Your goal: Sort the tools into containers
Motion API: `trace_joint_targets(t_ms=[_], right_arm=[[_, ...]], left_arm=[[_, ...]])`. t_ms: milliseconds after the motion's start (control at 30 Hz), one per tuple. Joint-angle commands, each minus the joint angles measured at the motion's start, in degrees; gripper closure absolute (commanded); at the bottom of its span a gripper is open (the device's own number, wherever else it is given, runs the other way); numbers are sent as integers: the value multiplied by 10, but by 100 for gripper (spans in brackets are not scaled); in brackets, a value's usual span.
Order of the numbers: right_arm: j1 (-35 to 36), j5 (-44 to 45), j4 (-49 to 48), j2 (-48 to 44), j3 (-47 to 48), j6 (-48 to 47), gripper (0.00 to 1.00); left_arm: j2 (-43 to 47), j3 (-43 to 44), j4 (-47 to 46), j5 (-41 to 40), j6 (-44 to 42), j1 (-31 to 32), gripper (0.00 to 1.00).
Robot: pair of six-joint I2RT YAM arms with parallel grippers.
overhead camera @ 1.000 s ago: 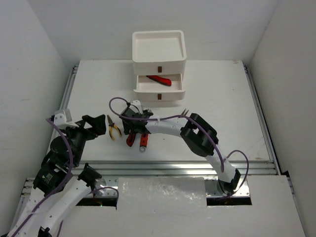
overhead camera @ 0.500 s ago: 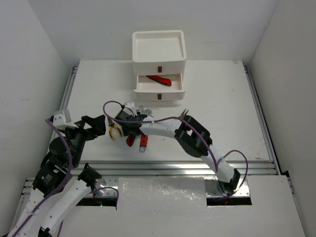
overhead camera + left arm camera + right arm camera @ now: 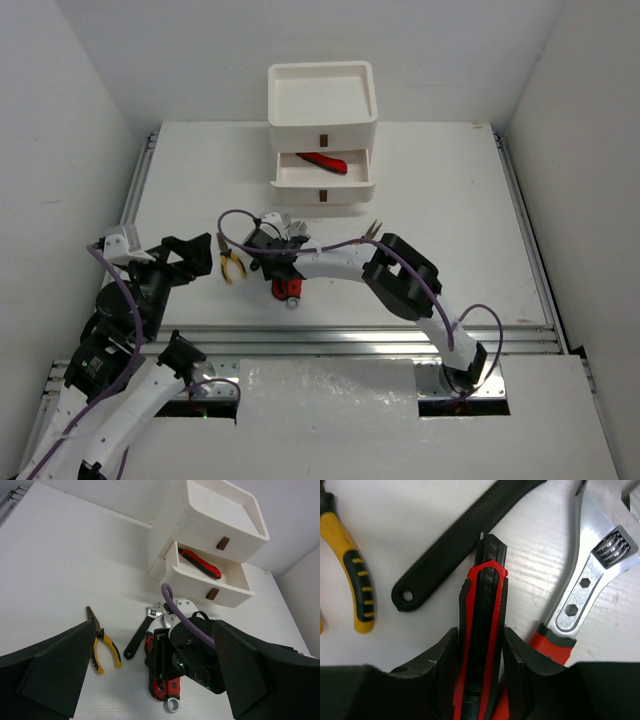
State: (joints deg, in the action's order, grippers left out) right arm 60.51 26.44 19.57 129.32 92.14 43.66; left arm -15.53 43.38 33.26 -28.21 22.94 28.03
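The open drawer (image 3: 302,173) lies outward, so my right gripper needs to lift the red-and-black tool next, carry it outward and release it from above the drawer, to land beside the similar red-handled tool.
On the table, my right gripper (image 3: 480,635) is down over a red-and-black tool handle (image 3: 484,595), one finger pressed to each side of it. To its right lies a steel adjustable wrench (image 3: 590,580) with a red handle. A black-handled wrench (image 3: 465,535) lies above it and yellow-handled pliers (image 3: 355,580) to the left. From above, the right gripper (image 3: 272,275) covers most of these; the yellow pliers (image 3: 231,264) and the red wrench handle (image 3: 291,292) show. My left gripper (image 3: 155,625) hangs open above the table, left of the tools, holding nothing.
The white drawers (image 3: 322,130) stand at the back centre, with a shallow tray (image 3: 320,95) on top. The lower drawer (image 3: 322,178) is pulled out and holds a red-handled tool (image 3: 322,162). The right arm's purple cable (image 3: 172,605) loops over the tools.
The right gripper's jaws have narrowed onto the red-and-black tool handle, after the gripper shifted left, then back over it. The left arm has barely moved.
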Motion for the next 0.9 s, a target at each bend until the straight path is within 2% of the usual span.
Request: trace_joint_targets(t_ms=[0, 200, 367, 467, 533, 567, 733, 867], right_arm=[[-1, -66, 2, -24, -35, -28, 66], [-1, -118, -101, -127, -78, -115, 70], [-7, -114, -145, -215, -116, -190, 73], [-27, -112, -174, -276, -143, -254, 73], [-58, -128, -193, -309, -153, -337, 75], [-72, -154, -192, -312, -147, -369, 79], [-179, -225, -181, -291, -47, -553, 79], [-207, -252, -182, -243, 5, -717, 81]], left_arm=[[7, 1, -18, 3, -4, -7, 0], [7, 1, -17, 3, -4, -6, 0], [8, 1, -18, 3, -4, -6, 0], [7, 1, -17, 3, -4, -6, 0], [6, 1, -18, 3, -4, -6, 0], [5, 1, -17, 3, -4, -6, 0], [1, 1, -17, 3, -5, -6, 0], [1, 1, -17, 2, -5, -7, 0]])
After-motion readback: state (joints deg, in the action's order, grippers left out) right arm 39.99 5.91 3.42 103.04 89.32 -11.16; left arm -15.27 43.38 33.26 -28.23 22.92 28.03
